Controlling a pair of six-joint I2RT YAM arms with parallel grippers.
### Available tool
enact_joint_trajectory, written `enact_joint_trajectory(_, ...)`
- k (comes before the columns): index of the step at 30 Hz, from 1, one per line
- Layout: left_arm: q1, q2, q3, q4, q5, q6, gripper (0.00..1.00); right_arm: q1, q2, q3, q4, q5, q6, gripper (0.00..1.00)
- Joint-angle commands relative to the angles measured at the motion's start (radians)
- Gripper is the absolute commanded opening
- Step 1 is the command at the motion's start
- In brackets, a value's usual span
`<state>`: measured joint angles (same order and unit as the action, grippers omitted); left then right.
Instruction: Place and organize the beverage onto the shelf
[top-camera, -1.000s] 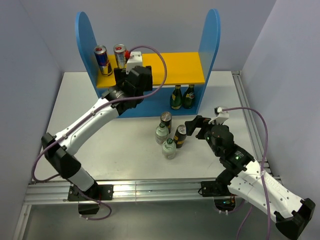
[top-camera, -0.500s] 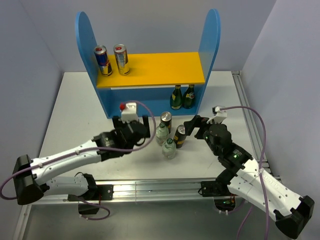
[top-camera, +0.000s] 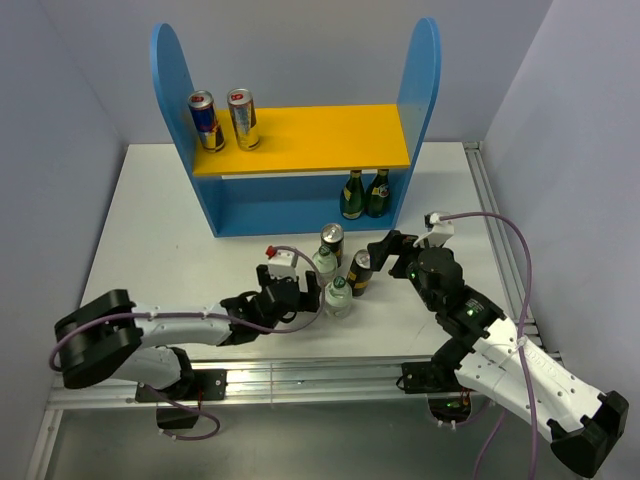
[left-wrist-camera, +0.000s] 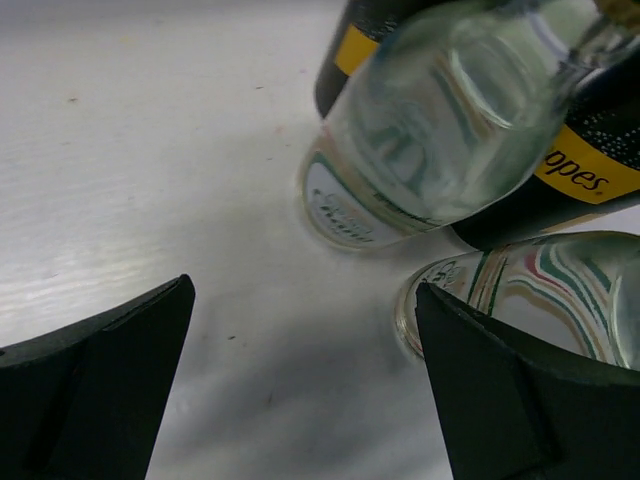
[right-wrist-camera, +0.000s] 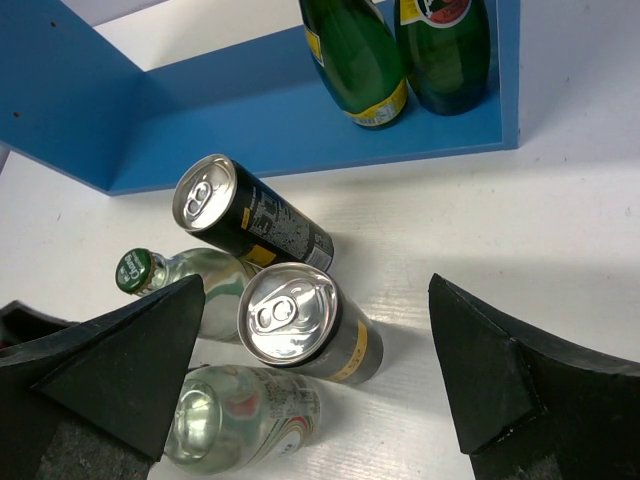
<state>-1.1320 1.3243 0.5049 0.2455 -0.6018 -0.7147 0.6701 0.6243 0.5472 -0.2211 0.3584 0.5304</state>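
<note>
The farther bottle stands outward of the left gripper and to its right in the top view, so the robot should bring the open fingers that way around the bottle.
The shelf (top-camera: 310, 135) stands at the back; a blue-and-silver can (top-camera: 204, 120) and a gold can (top-camera: 241, 118) stand at the left of its yellow board. On the table stand two black-and-gold cans (top-camera: 332, 241) (top-camera: 360, 272) and two clear bottles (top-camera: 323, 266) (top-camera: 338, 297). My left gripper (top-camera: 304, 300) lies low and open just left of the nearer bottle (left-wrist-camera: 530, 290), with only bare table between its fingers. My right gripper (top-camera: 392, 252) hangs open over the nearer black-and-gold can (right-wrist-camera: 300, 320), touching nothing.
Two dark green bottles (top-camera: 352, 195) (top-camera: 378, 193) stand at the right of the shelf's lower level. A metal rail (top-camera: 300, 375) runs along the table's front edge and another (top-camera: 495, 230) along its right side. Grey walls close in on both sides.
My left arm left the gold can on the upper board, swung down and now lies low by the clear bottles. The right arm has barely moved.
</note>
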Motion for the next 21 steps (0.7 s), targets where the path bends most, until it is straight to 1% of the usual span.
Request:
enact_joint_trajectory(1,-0.003,0.090,0.046,0.231,0.083,0.057,0.99,0.005,-0.003,-0.009,0.034,0.025,-0.003,1.00)
enact_joint_trajectory(4,-0.003,0.151,0.078,0.267,0.099,0.064,0.99,0.005,-0.003,-0.010,0.037,0.025,-0.001,1.00)
enact_joint_trajectory(10,-0.002,0.216,0.136,0.287,0.096,0.098,0.99,0.005,0.002,-0.023,0.052,0.019,-0.001,1.00)
enact_joint_trajectory(16,-0.003,0.291,0.214,0.285,0.056,0.139,0.99,0.005,0.014,-0.023,0.058,0.014,-0.001,1.00)
enact_joint_trajectory(21,0.011,0.334,0.251,0.281,0.011,0.147,0.99,0.005,0.005,-0.027,0.057,0.014,-0.001,1.00)
